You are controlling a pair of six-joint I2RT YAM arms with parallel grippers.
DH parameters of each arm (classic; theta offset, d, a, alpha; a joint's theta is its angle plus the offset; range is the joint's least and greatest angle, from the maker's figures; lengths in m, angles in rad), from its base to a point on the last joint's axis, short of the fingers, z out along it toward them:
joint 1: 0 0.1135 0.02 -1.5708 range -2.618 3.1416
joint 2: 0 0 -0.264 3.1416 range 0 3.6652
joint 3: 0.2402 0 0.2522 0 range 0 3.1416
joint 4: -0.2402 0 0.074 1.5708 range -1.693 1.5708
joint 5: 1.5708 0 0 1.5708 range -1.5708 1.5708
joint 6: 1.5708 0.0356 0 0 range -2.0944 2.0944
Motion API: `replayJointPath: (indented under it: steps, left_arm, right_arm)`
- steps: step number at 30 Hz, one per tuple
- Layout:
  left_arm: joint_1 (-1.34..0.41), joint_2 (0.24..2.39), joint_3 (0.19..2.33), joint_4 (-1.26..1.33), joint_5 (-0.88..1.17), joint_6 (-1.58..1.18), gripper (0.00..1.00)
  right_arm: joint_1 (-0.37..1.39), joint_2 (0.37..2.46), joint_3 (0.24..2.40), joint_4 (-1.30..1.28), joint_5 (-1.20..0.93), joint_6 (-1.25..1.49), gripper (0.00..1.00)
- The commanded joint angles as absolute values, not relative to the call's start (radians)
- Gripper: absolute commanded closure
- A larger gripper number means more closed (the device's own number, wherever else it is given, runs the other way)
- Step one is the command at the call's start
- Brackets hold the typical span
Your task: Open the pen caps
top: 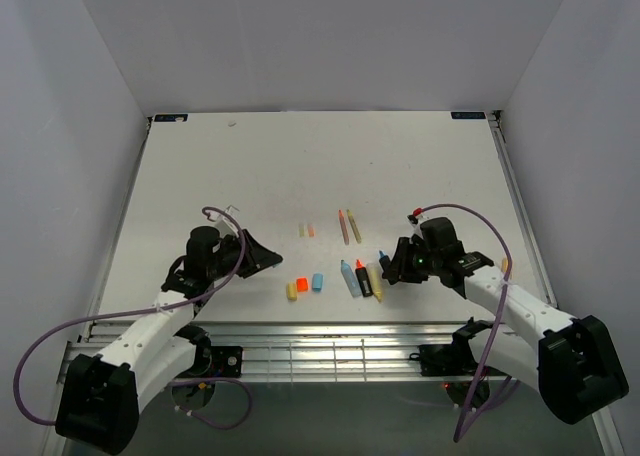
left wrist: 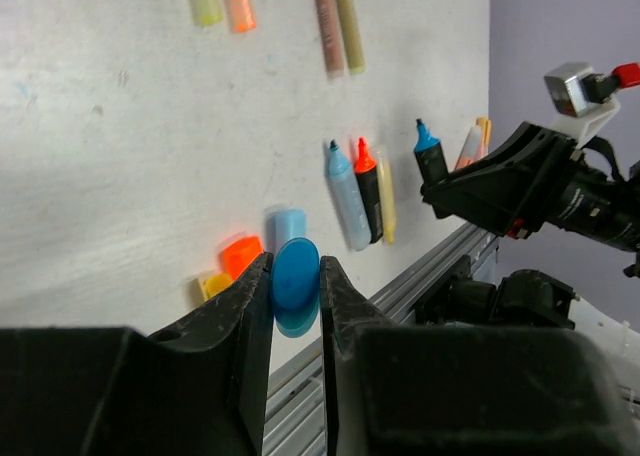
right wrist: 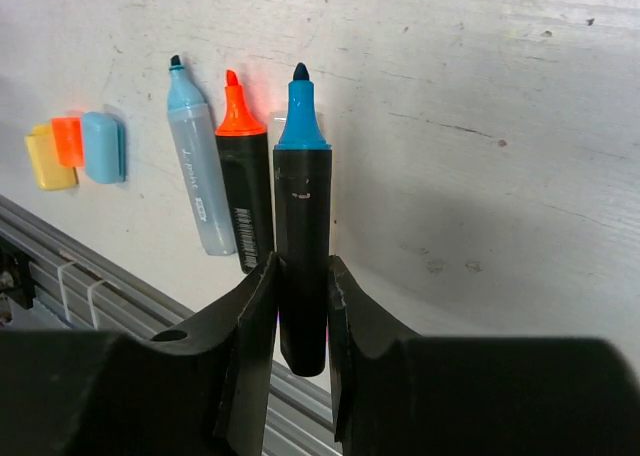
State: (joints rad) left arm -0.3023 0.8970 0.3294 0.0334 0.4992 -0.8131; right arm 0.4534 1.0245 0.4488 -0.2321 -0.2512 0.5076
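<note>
I will move my left gripper back and down to the bare spot next to the yellow one and let go of the blue cap there, because the loose caps lie in a row.
My left gripper is shut on a dark blue pen cap, seen end-on between its fingers. My right gripper is shut on a black marker with a bare blue tip, held just above the table. In the top view the left gripper and right gripper face each other across the pens. Three loose pen caps lie between them: yellow, orange and light blue. Two tiny pale caps lie farther back.
Uncapped markers lie side by side: light blue, black with orange tip and yellow. Two thin stick pens lie behind them. A metal rail runs along the table's near edge.
</note>
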Motion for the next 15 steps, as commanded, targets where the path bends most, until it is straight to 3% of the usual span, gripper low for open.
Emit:
replayJointPath:
  steps: [1, 8, 15]
  left_arm:
    - [-0.299, 0.836, 0.255, -0.064, 0.469, -0.807, 1.0]
    - [-0.299, 0.772, 0.161, -0.046, 0.517, -0.839, 1.0]
    - [-0.301, 0.746, 0.123, -0.028, 0.532, -0.877, 0.87]
  right_arm:
    - [0.436, 1.048, 0.463, -0.239, -0.222, 0.477, 0.92]
    - [0.403, 1.078, 0.436, -0.222, -0.244, 0.463, 0.92]
    - [0.397, 1.085, 0.403, -0.196, -0.27, 0.466, 0.86]
